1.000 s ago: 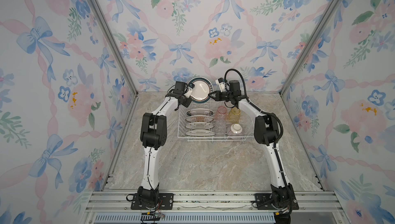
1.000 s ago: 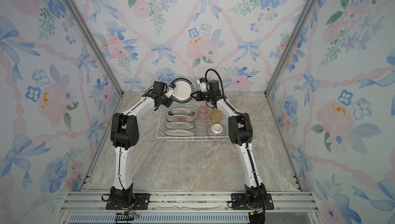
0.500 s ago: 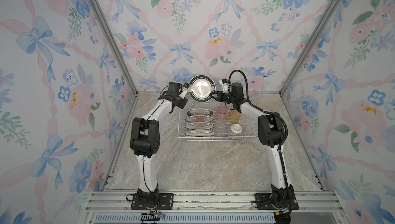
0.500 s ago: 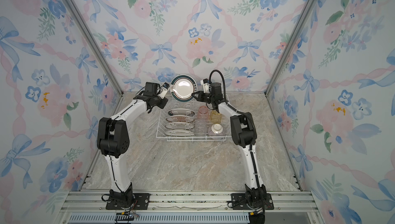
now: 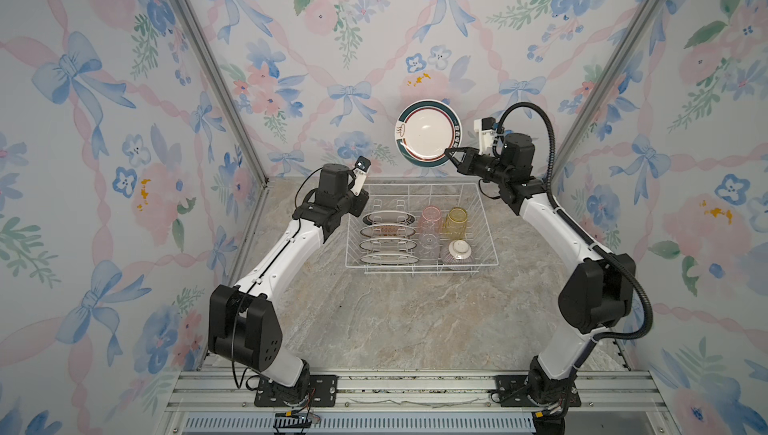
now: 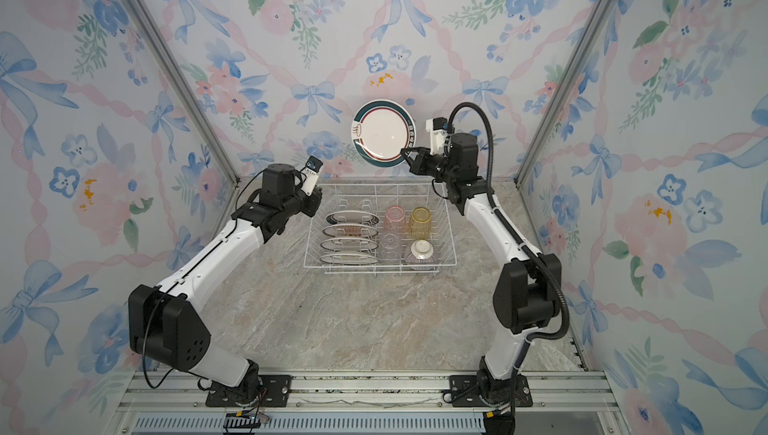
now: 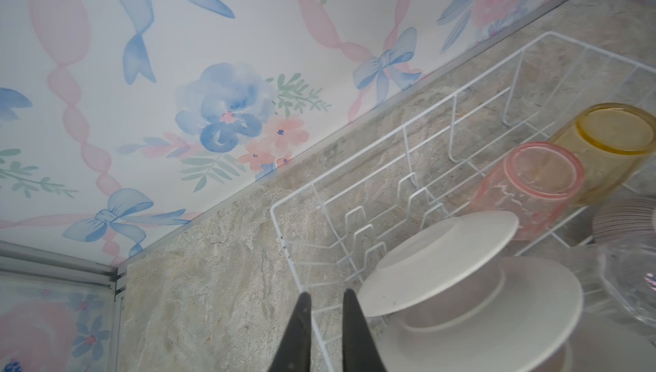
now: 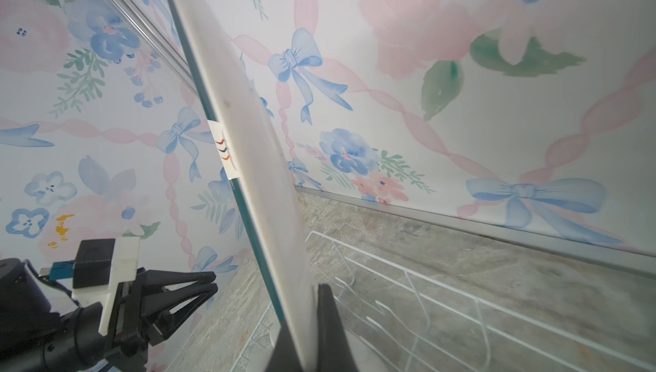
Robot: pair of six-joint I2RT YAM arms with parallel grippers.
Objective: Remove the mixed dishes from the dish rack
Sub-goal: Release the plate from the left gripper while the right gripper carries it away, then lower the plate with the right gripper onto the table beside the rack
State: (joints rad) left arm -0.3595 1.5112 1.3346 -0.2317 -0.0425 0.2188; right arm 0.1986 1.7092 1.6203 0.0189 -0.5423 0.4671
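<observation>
The bare tabletop back and down past the rack's yellow-tumbler side lies clear below the gripper, so my right gripper will move there to release the plate.
My right gripper [image 5: 448, 151] [image 6: 404, 151] [image 8: 305, 302] is shut on the lower rim of a white, dark-rimmed plate [image 5: 428, 134] [image 6: 382, 134] [image 8: 248, 139], held upright high above the back of the dish rack [image 5: 419, 266] [image 6: 374, 266] [image 7: 404, 128]. My left gripper [image 5: 362, 204] [image 6: 316, 204] [image 7: 327, 295] hangs over the rack's back left corner, its jaws slightly apart and empty. In the rack, several plates [image 5: 388, 217] [image 7: 436, 263] stand in the dividers. Beside them are a pink tumbler [image 5: 432, 217] [image 7: 529, 182], a yellow tumbler [image 5: 456, 219] [image 7: 610, 139], a clear tumbler [image 5: 429, 242] and an upturned striped bowl [image 5: 457, 252].
The rack sits at the back of a marble tabletop [image 5: 395, 320], close to the flowered back wall [image 5: 353, 59]. Side walls with metal posts close in on both sides. Bare tabletop lies in front of the rack and on either side of it.
My left gripper has let go of the plate and risen over the rack's back left corner. The right gripper alone has carried the plate a little higher and rightward.
</observation>
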